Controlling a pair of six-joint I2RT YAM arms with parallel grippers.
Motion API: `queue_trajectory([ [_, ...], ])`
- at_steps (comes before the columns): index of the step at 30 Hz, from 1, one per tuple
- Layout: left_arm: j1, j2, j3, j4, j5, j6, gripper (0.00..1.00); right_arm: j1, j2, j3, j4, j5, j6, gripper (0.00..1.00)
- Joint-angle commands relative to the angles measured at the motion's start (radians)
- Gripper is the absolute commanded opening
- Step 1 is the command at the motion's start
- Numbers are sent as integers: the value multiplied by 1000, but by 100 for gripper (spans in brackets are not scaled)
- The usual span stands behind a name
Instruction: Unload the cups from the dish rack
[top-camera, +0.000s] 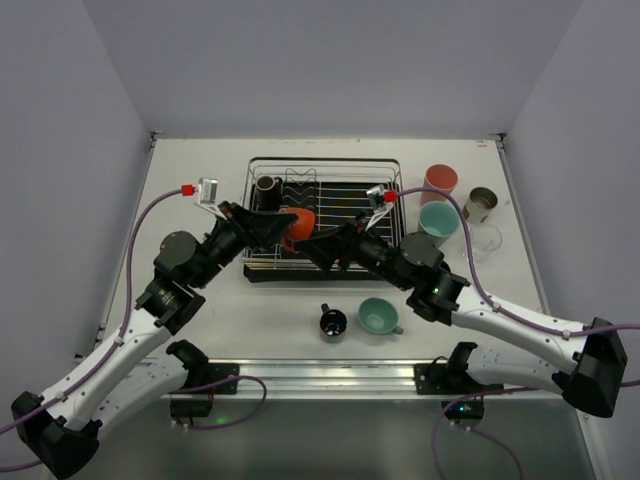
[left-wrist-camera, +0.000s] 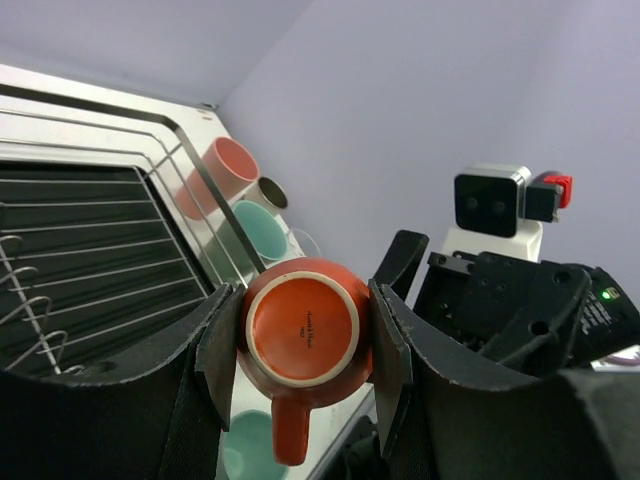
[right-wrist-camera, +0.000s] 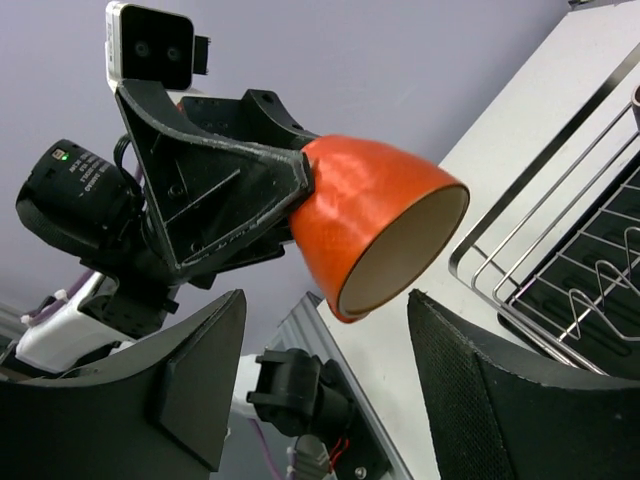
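Note:
My right gripper moves toward the orange mug next and closes its fingers on the near side of the mug's rim (top-camera: 308, 236) (right-wrist-camera: 352, 303).
My left gripper (top-camera: 283, 228) is shut on an orange mug (top-camera: 298, 224) and holds it in the air over the front of the silver wire dish rack (top-camera: 392, 168). In the left wrist view the mug's base (left-wrist-camera: 303, 322) faces me between both pads, handle down. My right gripper (top-camera: 316, 250) is open and empty, facing the mug's open mouth (right-wrist-camera: 405, 250) just to its right. A dark cup (top-camera: 267, 190) stands in the rack's far left corner. On the table lie a pink tumbler (top-camera: 438, 181), mint cups (top-camera: 438, 218) (top-camera: 378, 316), a metal cup (top-camera: 480, 204), a clear glass (top-camera: 485, 240) and a black cup (top-camera: 332, 322).
The rack's zigzag dividers (top-camera: 301, 186) stand mid-rack. The set-down cups cluster right of the rack and in front of it. An aluminium rail (top-camera: 320, 372) runs along the table's near edge between the arm bases.

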Motion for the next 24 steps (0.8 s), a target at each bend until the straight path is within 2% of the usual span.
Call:
queue_trajectory([
  [1,-1,-15,-18,137,111,-89,0,-11,-17,61,71,-12,-27,68],
  [5,-1,-15,-41,180,137,-120,0,-18,-6,89,88,-38,-40,63],
  [9,0,-8,-58,209,149,-141,0,-22,20,106,126,-74,-38,53],
  [10,-1,-11,-61,214,149,-143,4,-22,29,106,140,-77,-34,45],
  [15,-1,-31,-69,213,126,-135,20,-24,32,81,166,-68,-21,19],
  [16,-1,-32,-74,216,125,-134,30,-24,31,78,166,-64,-20,8],
  [17,-1,-32,-74,214,126,-131,36,-25,26,72,168,-61,-20,2],
  [18,-1,-32,-71,210,128,-126,43,-25,19,68,166,-55,-20,0],
  [19,-1,-35,-67,179,119,-102,56,-25,11,61,165,-49,-24,0],
  [20,-1,-38,-43,151,108,-79,63,-25,-14,51,159,-45,-30,0],
  [21,-1,-45,-26,115,96,-54,68,-27,-29,51,93,-37,-40,0],
  [22,-1,-58,-6,32,62,11,79,-27,-46,58,33,-16,-73,0],
  [23,-1,-67,47,-20,38,52,83,-27,-78,83,-49,9,-95,0],
  [24,-1,-77,76,-83,13,93,87,-27,-96,94,-220,35,-113,0],
])
